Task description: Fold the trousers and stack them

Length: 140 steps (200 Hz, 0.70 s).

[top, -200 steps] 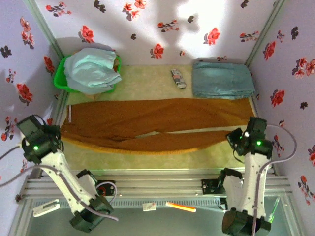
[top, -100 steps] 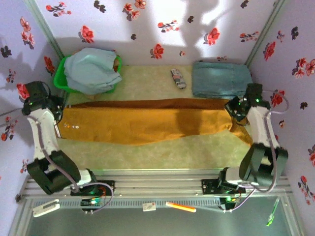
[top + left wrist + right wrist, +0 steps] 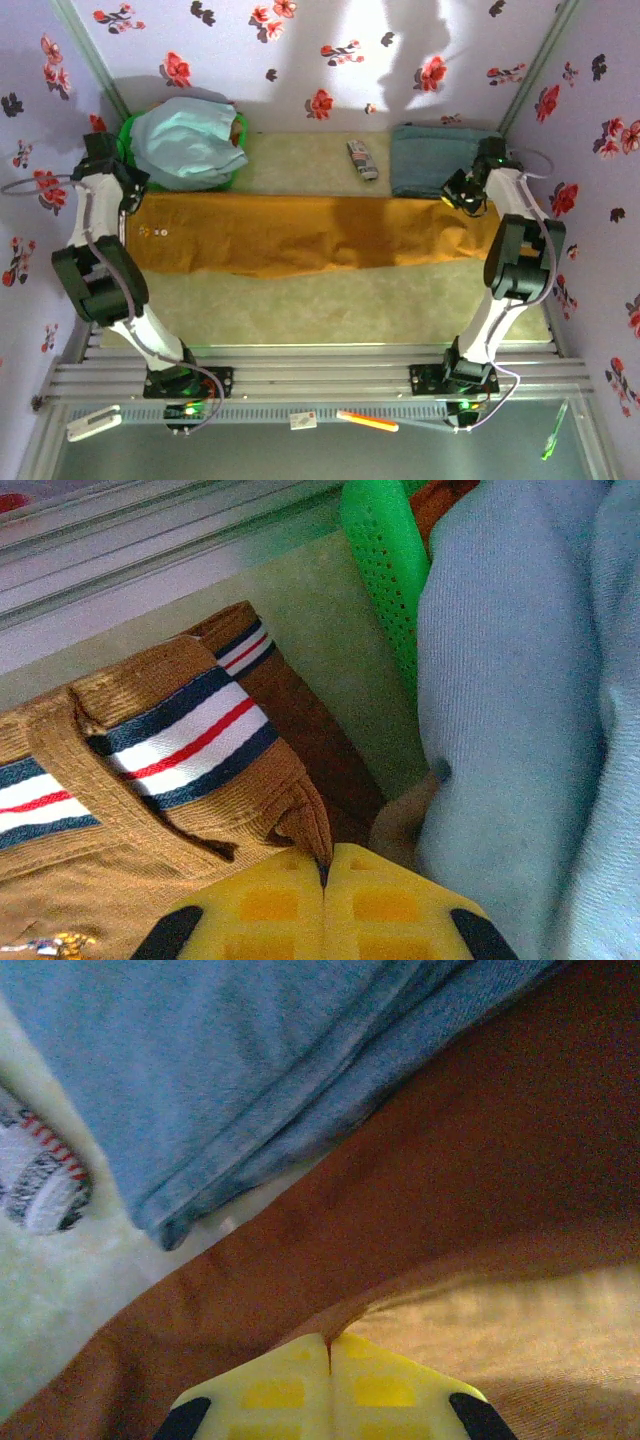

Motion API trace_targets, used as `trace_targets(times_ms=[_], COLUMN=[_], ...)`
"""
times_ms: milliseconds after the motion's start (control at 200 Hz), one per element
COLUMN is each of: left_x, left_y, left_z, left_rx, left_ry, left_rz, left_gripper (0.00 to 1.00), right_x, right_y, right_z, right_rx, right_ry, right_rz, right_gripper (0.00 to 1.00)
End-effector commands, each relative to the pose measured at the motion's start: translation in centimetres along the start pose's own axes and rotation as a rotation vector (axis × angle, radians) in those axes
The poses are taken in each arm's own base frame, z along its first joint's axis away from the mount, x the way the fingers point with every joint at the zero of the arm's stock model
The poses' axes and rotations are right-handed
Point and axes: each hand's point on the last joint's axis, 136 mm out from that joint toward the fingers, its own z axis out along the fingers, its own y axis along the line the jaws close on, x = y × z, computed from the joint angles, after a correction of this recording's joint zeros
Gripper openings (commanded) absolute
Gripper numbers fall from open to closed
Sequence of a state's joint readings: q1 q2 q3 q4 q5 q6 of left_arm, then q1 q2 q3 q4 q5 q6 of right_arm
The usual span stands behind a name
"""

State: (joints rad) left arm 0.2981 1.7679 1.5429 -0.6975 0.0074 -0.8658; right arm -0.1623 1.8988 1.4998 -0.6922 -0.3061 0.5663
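The trousers [image 3: 300, 235] already lie stretched across the mat, so next my right gripper will lower the held edge of the leg end beside the blue-grey garment and let it go.
The mustard-brown trousers [image 3: 300, 235] lie stretched left to right across the mat as one long flat band. At the waistband end my left gripper [image 3: 128, 197] is shut on a pinch of brown cloth. In the left wrist view the yellow fingers [image 3: 250, 905] meet at the left gripper [image 3: 325, 865], by the striped lining of the trousers [image 3: 180, 730]. My right gripper [image 3: 462, 195] is shut on the leg end. The right wrist view shows a fold of the trousers [image 3: 420, 1160] nipped in the right gripper [image 3: 330, 1345].
A green basket [image 3: 122, 160] holding a pale blue garment [image 3: 185, 140] stands at the back left, close to my left gripper. A folded blue-grey garment [image 3: 440, 160] lies at the back right, touching the trousers' end. A small patterned item [image 3: 362, 160] lies between them. Flowered walls enclose three sides.
Both arms swung from the near edge to the far side, carrying the trousers' near edge over. The spread legs now lie as one narrower band, further back.
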Motion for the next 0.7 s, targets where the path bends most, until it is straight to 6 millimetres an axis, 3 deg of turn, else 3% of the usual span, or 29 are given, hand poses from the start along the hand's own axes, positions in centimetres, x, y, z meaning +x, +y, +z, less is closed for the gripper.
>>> trace_targets(times_ms=[0,260,335,400,480,550,615,695], left_x=[-2.9,-2.8,-2.4,-1.8,-1.4,-1.3,-1.0,-0.2], left_y=[0.6,-2.1,-2.9,-2.7,-2.8,-2.6,-2.2,-0.8], left_z=[0.9,3.7,4.3,4.7,3.9,1.7,-0.9,-4.2], left_rx=[-0.066,-0.044,-0.046,-0.06,-0.039,-0.017,0.012,0.043], left_ry=[-0.144,-0.131,-0.11,-0.079,-0.072,-0.092,-0.12,-0.161], left_rz=[0.034,0.158,0.208,0.224,0.224,0.213,0.194,0.163], left_gripper=[0.0,0.02,0.23,0.46,0.66,0.83,0.98,0.99], right_x=[-2.2,-3.0,-2.7,-2.5,-2.1,-1.3,-0.3,1.3], right_y=[-2.1,-1.7,-1.8,-2.0,-1.3,-0.2,0.8,2.3], right_z=[1.0,3.2,3.6,3.7,3.3,2.3,1.3,0.0], right_rx=[0.1,0.105,0.106,0.107,0.081,0.054,0.039,0.005], right_ry=[-0.059,-0.031,-0.023,-0.018,-0.02,-0.028,-0.044,-0.063], right_rz=[-0.007,-0.021,-0.016,-0.01,-0.01,-0.031,-0.057,-0.091], right_gripper=[0.0,0.0,0.01,0.16,0.23,0.35,0.36,0.39])
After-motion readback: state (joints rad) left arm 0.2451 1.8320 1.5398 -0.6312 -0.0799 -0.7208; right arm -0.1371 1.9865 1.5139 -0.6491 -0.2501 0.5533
